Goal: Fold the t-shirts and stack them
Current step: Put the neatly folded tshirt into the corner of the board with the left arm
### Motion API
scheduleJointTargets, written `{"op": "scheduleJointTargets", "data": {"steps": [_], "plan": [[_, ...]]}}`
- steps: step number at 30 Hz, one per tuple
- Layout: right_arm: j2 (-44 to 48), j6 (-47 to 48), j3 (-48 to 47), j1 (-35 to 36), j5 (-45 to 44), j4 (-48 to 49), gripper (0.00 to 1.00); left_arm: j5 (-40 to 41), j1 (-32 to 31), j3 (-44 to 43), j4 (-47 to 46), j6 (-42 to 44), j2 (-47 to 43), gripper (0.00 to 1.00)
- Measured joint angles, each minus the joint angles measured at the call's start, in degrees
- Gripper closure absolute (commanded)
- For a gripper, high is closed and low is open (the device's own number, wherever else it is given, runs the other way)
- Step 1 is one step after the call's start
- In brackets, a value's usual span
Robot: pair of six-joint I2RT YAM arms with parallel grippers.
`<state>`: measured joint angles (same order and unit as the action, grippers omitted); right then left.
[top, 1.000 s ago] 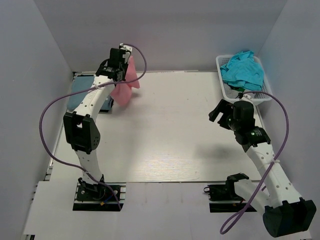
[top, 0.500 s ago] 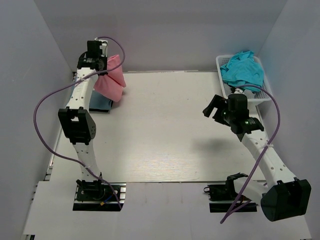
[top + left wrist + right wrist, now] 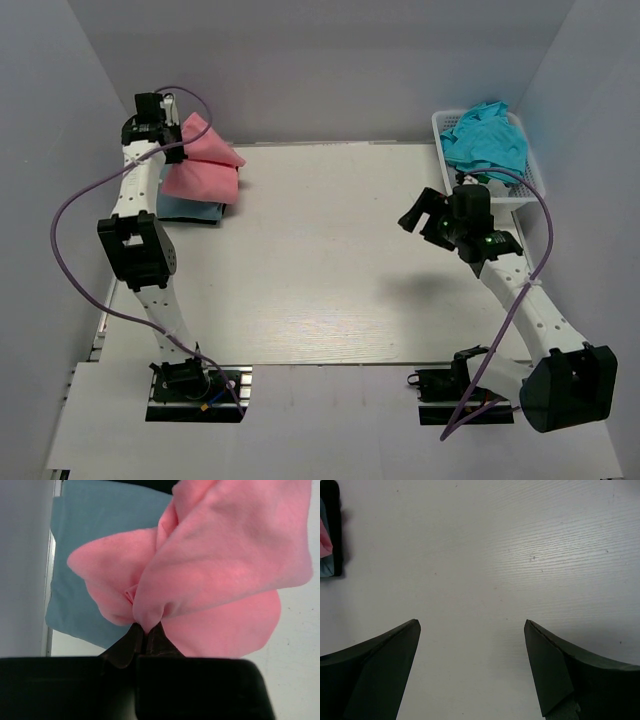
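Note:
My left gripper shifts toward the wall next and lowers the salmon-pink t-shirt (image 3: 203,168) onto the grey-blue t-shirt, since the grey-blue t-shirt's wall-side part lies uncovered.
A salmon-pink t-shirt (image 3: 203,168) (image 3: 220,575), folded, hangs from my left gripper (image 3: 172,140) (image 3: 146,629), which is shut on a pinch of its cloth at the table's far left. It droops onto a grey-blue t-shirt (image 3: 187,209) (image 3: 90,535) lying flat, with a dark one under that. A teal t-shirt (image 3: 487,140) is bunched in the white basket (image 3: 521,195) at the far right. My right gripper (image 3: 420,221) (image 3: 471,625) hovers open over bare table left of the basket, holding nothing.
The pile's edge (image 3: 331,535) shows at the left of the right wrist view. Pale walls close in the white table (image 3: 330,260) at the back and sides. A purple cable (image 3: 75,235) loops off the left arm.
My left arm has swung left and back, carrying the pink shirt from above the table onto the pile at the far left. My right arm turned slightly left.

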<state>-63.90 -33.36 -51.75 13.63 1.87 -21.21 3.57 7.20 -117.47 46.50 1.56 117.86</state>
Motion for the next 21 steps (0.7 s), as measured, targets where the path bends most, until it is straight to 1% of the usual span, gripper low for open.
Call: {"op": "scheduleJointTargets", "data": {"steps": [6,10,14,21], "plan": [[-2.32,-0.85,-0.37,0.00,1.79,0.92,0.10,-3.85,4.61,0.81,0.07,-0.94,0.50,1.00],[-3.39,-1.01,-0.57,0.00,2.45,0.90,0.10,-6.62,6.80,0.37,-0.28,-1.09,2.64,1.00],[-4.22,-1.01,-1.20,0.00,2.89,1.36,0.10,-9.03,8.04,0.59,-0.61,-0.52,4.70,1.00],[-5.38,-1.01,-1.84,0.00,3.58,1.62,0.10,-12.13,9.27,1.29,-2.16,1.73,4.85,1.00]]}}
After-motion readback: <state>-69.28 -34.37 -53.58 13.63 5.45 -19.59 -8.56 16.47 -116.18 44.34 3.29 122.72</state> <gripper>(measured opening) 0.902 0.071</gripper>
